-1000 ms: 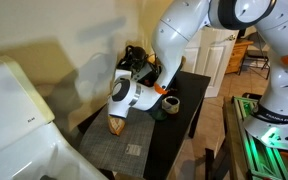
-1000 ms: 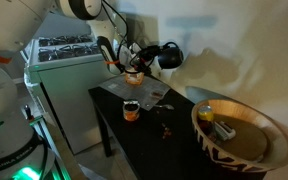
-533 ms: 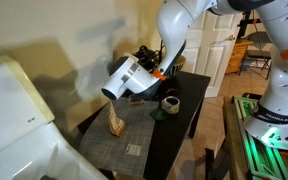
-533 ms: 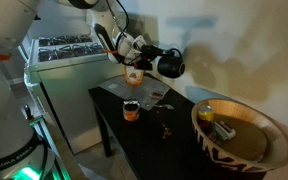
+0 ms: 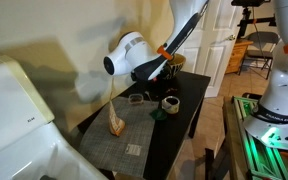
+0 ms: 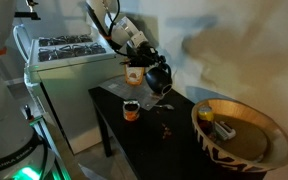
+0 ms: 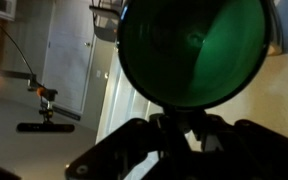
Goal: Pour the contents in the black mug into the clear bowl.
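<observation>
My gripper should next turn the tilted, hanging black mug (image 6: 160, 77) upright and lower it onto the bare tabletop (image 6: 178, 106) beside the striped bowl.
My gripper (image 6: 147, 66) is shut on the black mug (image 6: 160, 77) and holds it tilted in the air above the dark table (image 6: 179, 135). In the wrist view the mug (image 7: 189, 45) fills the top as a big dark greenish round shape, with the dark jaws (image 7: 179, 125) clamped below it. In an exterior view the gripper (image 5: 157, 70) hangs above the clear bowl (image 5: 134, 98), a low see-through dish on the table. I cannot see the mug's contents.
A pale can with a dark inside (image 5: 170, 102) (image 6: 131, 110) stands on the table. A tan and orange object (image 5: 116, 122) (image 6: 134, 72) sits at the table's end. A large striped bowl (image 6: 246, 150) holding items and a white appliance (image 5: 14, 100) stand close by.
The arm has swung and turned its wrist. The mug has moved down and in over the table, and is more upright than before.
</observation>
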Controlling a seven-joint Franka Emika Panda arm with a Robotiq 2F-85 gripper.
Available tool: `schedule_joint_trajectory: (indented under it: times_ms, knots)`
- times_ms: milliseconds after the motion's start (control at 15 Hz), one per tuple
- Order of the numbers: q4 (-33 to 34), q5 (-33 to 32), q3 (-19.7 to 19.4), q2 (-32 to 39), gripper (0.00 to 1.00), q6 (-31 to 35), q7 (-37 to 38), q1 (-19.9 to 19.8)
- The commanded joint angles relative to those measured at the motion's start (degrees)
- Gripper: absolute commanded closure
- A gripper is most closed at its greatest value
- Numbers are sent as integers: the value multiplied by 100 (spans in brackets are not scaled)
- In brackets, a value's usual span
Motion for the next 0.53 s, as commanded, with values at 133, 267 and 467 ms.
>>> schedule_joint_trajectory:
  times_ms: [133, 267, 467]
  knots:
    - [-992, 1263, -418, -1114, 95, 1419, 364, -422]
    - [-942, 1506, -688, -1176, 95, 2049, 220, -609]
    - [-747, 1832, -1053, -1138, 95, 3037, 119, -850]
